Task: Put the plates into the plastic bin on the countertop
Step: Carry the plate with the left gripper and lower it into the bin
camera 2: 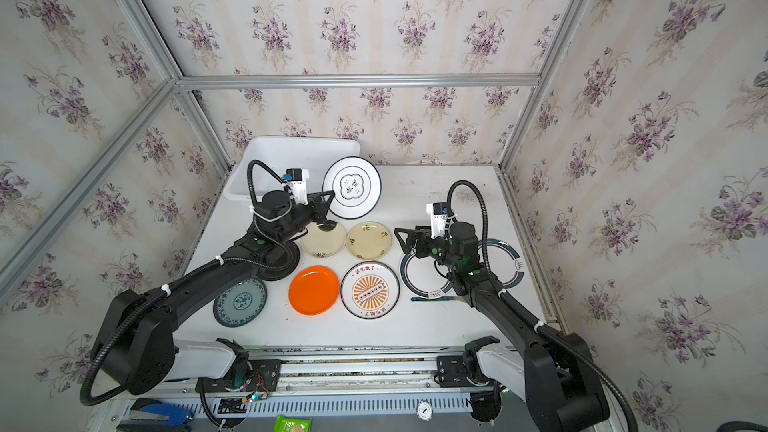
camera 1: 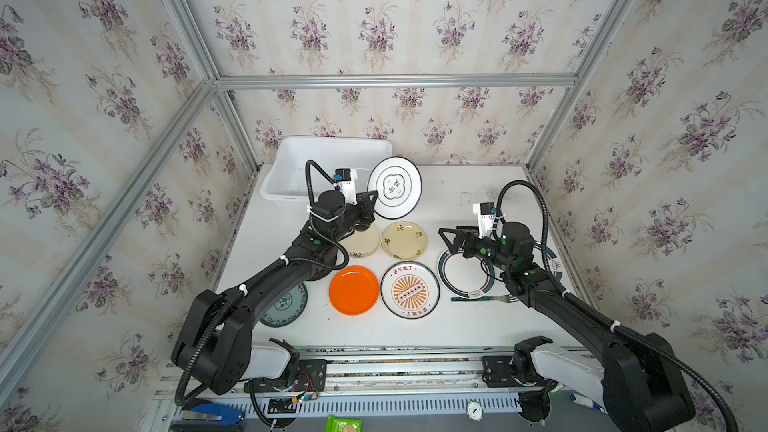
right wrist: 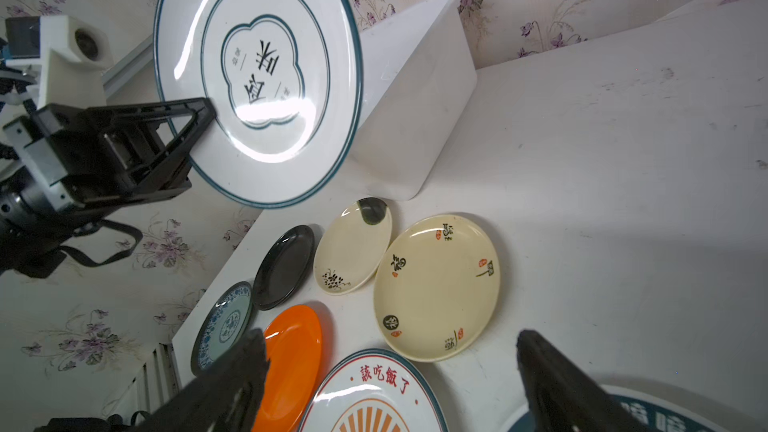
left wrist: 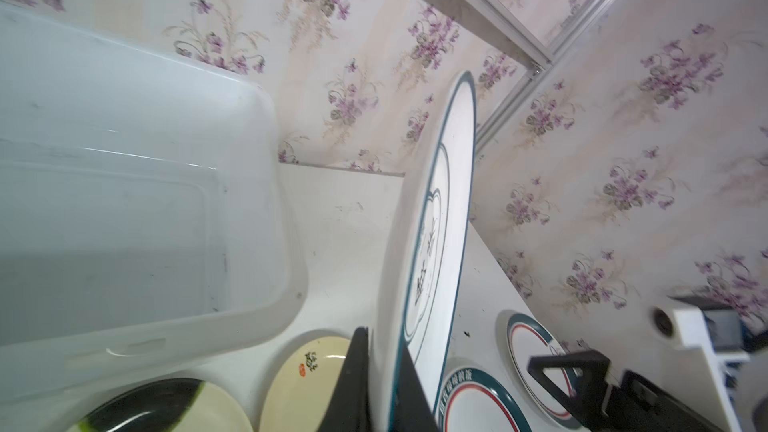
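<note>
My left gripper holds the plate's rim and will move outward over the plastic bin, lower inside and let go, as it stands empty at its end (camera 1: 361, 177) (left wrist: 184, 240) beside the white plate.
My left gripper (camera 1: 371, 206) (left wrist: 382, 342) is shut on the rim of a white plate with dark teal rings (camera 1: 395, 187) (right wrist: 257, 76). It holds the plate raised and tilted on edge, just beside the right end of the plastic bin (camera 1: 332, 140) (left wrist: 266, 118). The bin looks empty. On the countertop (camera 1: 457, 193) lie an orange plate (camera 1: 354, 290), a sunburst plate (camera 1: 410, 289), two cream plates (camera 1: 404, 241) and a black plate (right wrist: 284, 265). My right gripper (camera 1: 446, 241) (right wrist: 388, 338) hangs open and empty above the sunburst plate's edge.
A blue-patterned plate (camera 2: 240, 302) lies near the left front, partly under my left arm. Two teal-ringed plates (camera 1: 461, 276) lie under my right arm. A dark-handled fork (camera 1: 482, 298) rests in front of them. Aluminium framing and papered walls close in the back and sides.
</note>
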{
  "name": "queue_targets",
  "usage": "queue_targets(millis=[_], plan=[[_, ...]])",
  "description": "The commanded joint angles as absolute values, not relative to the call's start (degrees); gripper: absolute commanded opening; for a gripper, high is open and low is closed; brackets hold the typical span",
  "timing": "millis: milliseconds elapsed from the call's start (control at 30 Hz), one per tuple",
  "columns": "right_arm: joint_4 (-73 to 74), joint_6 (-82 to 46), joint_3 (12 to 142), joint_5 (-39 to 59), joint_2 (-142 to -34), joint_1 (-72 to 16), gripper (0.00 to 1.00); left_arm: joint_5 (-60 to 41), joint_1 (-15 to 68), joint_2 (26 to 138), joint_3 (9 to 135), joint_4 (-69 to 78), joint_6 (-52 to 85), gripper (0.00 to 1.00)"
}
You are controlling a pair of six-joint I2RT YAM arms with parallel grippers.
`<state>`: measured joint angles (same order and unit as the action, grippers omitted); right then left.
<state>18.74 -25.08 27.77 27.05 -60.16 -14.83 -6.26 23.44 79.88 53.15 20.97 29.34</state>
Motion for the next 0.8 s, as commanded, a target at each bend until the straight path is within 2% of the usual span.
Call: queue_targets(millis=[0,300,767], plan=[[11.2,-21.7,26.5,23.4,-55.8,-14.9,0.95,-6.6,20.0,81.9,58.1,18.2,31.9,0.00],[2.2,-20.6,22.2,17.3,-43.5,-14.9,0.97,-6.2,13.2,93.1,78.2,-1.9,27.3,0.00],[0.5,-23.9,18.5,14.1,-37.6,-14.9,0.97,-4.0,10.7,109.2,96.3,-13.5,22.6,0.00]])
